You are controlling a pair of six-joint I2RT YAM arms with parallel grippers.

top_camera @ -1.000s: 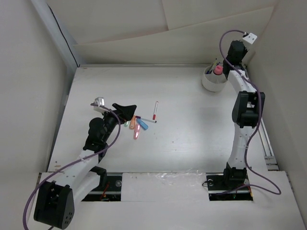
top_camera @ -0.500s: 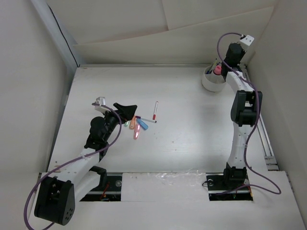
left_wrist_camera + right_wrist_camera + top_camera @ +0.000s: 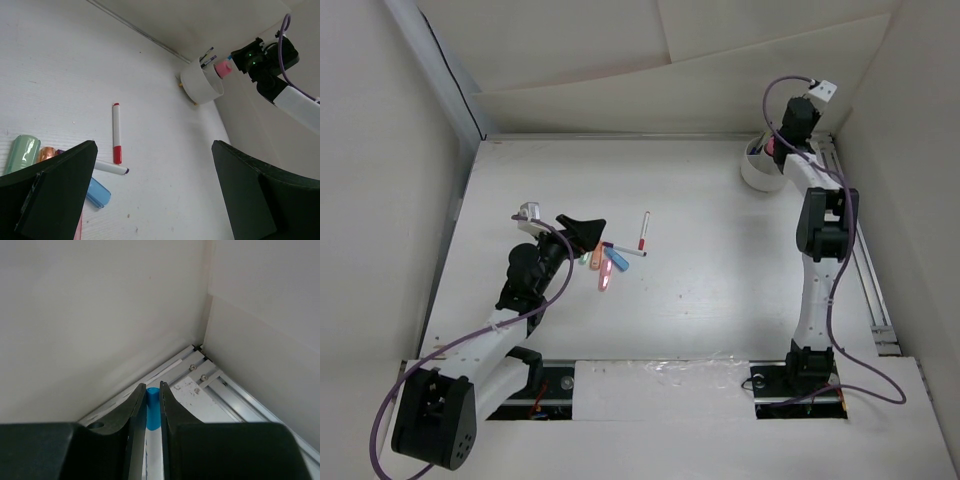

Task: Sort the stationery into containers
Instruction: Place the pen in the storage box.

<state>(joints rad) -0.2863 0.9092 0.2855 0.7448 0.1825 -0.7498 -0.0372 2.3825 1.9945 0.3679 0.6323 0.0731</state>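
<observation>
The white pen's blue cap is still above the cup's rim, so my right gripper should next lower the pen in toward the cup's opening and then let it go.
The round white cup stands at the back right, with a pink capped bottle and pens in it. It also shows in the left wrist view. My right gripper is above the cup's far side. In the right wrist view it is shut on a white pen with a blue cap. My left gripper is open and empty just left of the loose stationery: a red-capped pen, a white pen, and green, orange, blue and pink highlighters.
White walls close in the table on the left, back and right. A metal rail runs along the right wall near the cup. A metal rail also shows in the top view beside the right arm.
My right gripper has swung left and down over the cup, still shut on the pen. The left arm and the loose stationery have not moved.
</observation>
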